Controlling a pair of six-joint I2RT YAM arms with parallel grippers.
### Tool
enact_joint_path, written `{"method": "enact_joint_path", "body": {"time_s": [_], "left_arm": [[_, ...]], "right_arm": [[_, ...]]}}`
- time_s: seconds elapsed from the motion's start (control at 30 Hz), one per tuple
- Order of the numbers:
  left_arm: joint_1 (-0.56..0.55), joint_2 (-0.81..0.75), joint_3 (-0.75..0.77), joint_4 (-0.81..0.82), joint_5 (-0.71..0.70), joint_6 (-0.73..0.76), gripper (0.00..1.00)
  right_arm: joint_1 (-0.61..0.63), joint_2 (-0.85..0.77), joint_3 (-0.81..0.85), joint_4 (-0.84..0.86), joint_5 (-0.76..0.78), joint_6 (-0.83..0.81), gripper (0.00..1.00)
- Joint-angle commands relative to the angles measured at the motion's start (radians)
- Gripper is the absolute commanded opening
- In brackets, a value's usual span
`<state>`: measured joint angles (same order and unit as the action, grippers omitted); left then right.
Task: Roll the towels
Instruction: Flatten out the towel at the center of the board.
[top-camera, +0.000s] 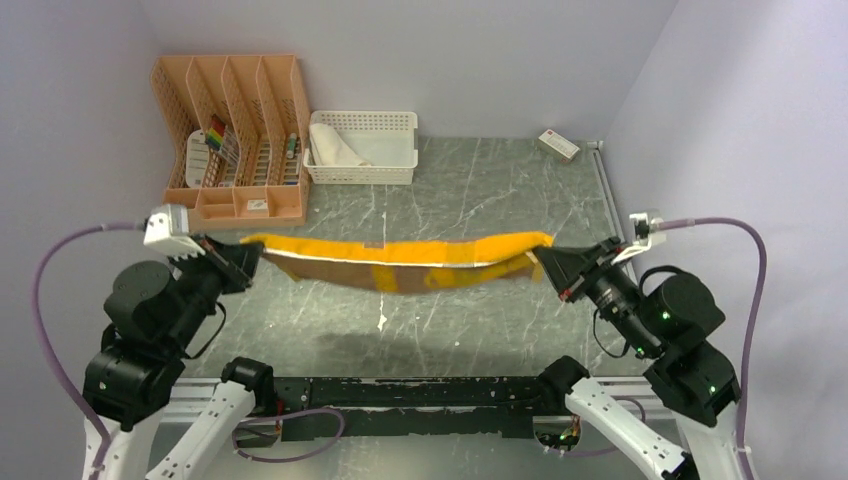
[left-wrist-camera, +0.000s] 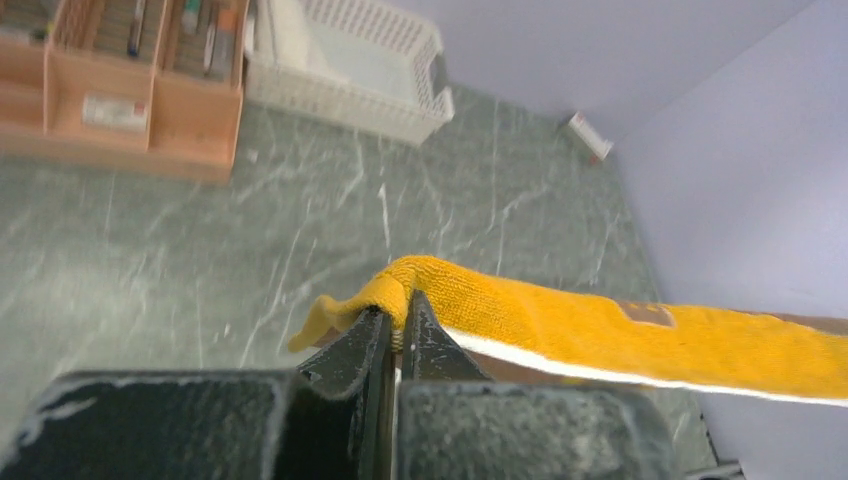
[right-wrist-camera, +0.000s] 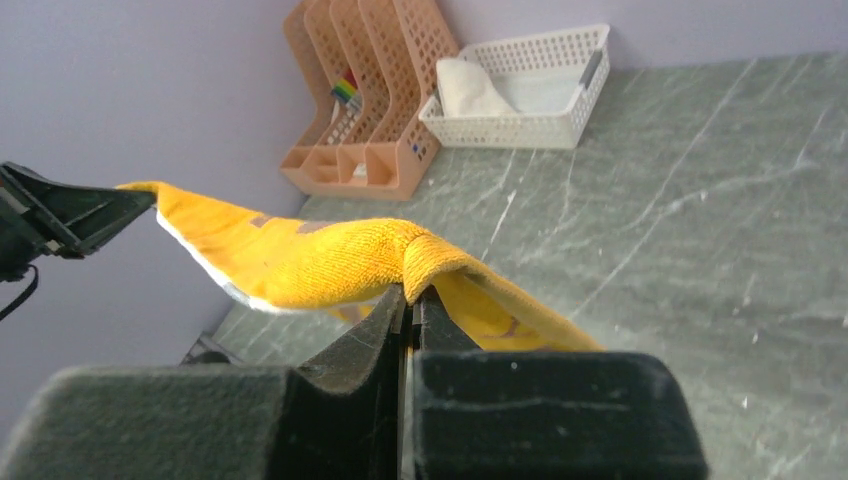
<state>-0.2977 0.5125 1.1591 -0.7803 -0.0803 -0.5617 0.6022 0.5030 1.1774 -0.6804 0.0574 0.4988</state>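
Note:
The towel's end comes down toward the table next, then goes outward to the white basket with my left gripper, because the cloth hangs above open table.
The mustard-yellow towel with brown patches hangs stretched in the air between both arms, sagging a little in the middle above the table. My left gripper is shut on its left end, and the cloth runs off to the right from the pinch in the left wrist view, where the gripper bites a fold. My right gripper is shut on the right end; the right wrist view shows that gripper pinching a fold of towel. The white towel lies bunched in the white basket.
A white lattice basket stands at the back centre beside an orange desk organiser at the back left. A small box lies at the back right near the wall. Purple walls close in on three sides.

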Motion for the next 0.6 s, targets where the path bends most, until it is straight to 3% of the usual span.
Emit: {"method": "enact_joint_path", "body": {"time_s": [0.0,0.13,0.27,0.4,0.57], "left_arm": [[0.008,-0.097,-0.104,-0.177,0.043,-0.066,0.07],[0.008,-0.077,-0.152,-0.257,0.02,-0.103,0.07],[0.008,0.024,-0.227,-0.262,0.013,-0.161,0.07],[0.008,0.123,-0.338,-0.12,0.058,-0.202,0.07],[0.009,0.382,-0.395,0.094,0.041,-0.218,0.07]], "right_arm": [[-0.005,-0.103,-0.083,-0.123,-0.026,0.095,0.0],[-0.005,-0.134,-0.182,-0.102,-0.013,0.18,0.0],[-0.003,-0.116,-0.291,-0.065,0.111,0.317,0.0],[-0.002,-0.075,-0.368,-0.029,0.284,0.435,0.0],[-0.003,0.021,-0.449,0.08,0.458,0.513,0.0]]}}
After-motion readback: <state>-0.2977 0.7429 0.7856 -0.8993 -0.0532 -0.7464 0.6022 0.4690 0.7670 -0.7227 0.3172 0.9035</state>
